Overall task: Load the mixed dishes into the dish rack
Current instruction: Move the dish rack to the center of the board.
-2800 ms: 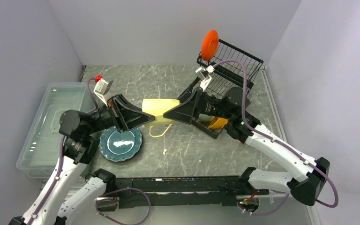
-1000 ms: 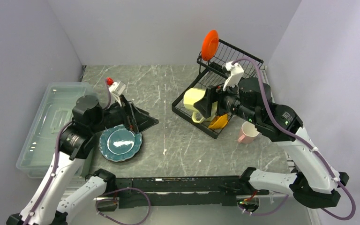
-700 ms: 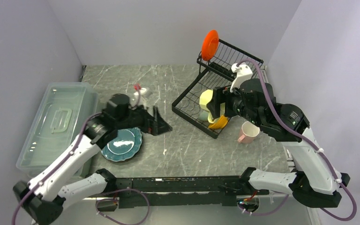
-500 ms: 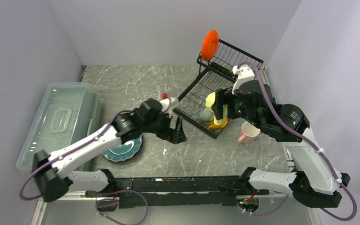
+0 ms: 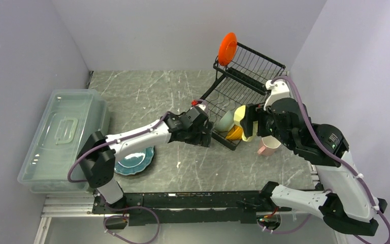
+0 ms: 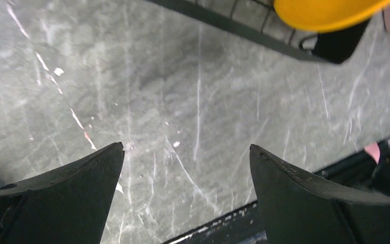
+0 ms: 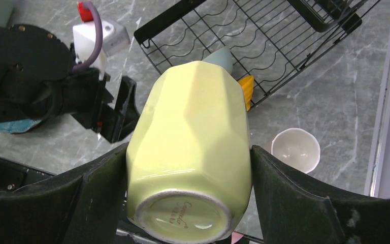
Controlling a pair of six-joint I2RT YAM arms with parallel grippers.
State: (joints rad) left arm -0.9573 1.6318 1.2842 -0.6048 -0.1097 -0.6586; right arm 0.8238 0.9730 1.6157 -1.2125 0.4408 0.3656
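My left gripper should next reach outward and down onto the bare part of the rack's near bar (image 6: pixel 208 15), away from the bowls.
My right gripper (image 5: pixel 249 123) (image 7: pixel 189 148) is shut on the pale yellow mug (image 5: pixel 245 122) (image 7: pixel 189 137), gripping its sides and holding it base-up over the near end of the black dish rack (image 5: pixel 244 76) (image 7: pixel 269 35). A pale green bowl (image 5: pixel 225 121) (image 7: pixel 224 55) and an orange-yellow bowl (image 5: pixel 233 133) (image 6: pixel 325 9) sit in the rack's lower tray. The orange-red plate (image 5: pixel 227 48) stands on the raised tier. The pink mug (image 5: pixel 269 148) (image 7: pixel 295 149) stands on the table right of the rack. A teal plate (image 5: pixel 133 160) lies at the left. My left gripper (image 5: pixel 205 137) (image 6: pixel 185 148) is open and empty, above the table by the rack's near corner.
A clear lidded plastic bin (image 5: pixel 61 137) stands along the left wall. The left arm (image 5: pixel 137 136) stretches across the middle of the grey marbled table (image 5: pixel 147 91). The black rail (image 5: pixel 193 201) runs along the near edge. Walls close in on three sides.
My left arm has swung from over the teal plate rightward to the rack's near corner, its gripper opening. My right gripper has carried the yellow mug rightward and nearer over the rack's lower tray.
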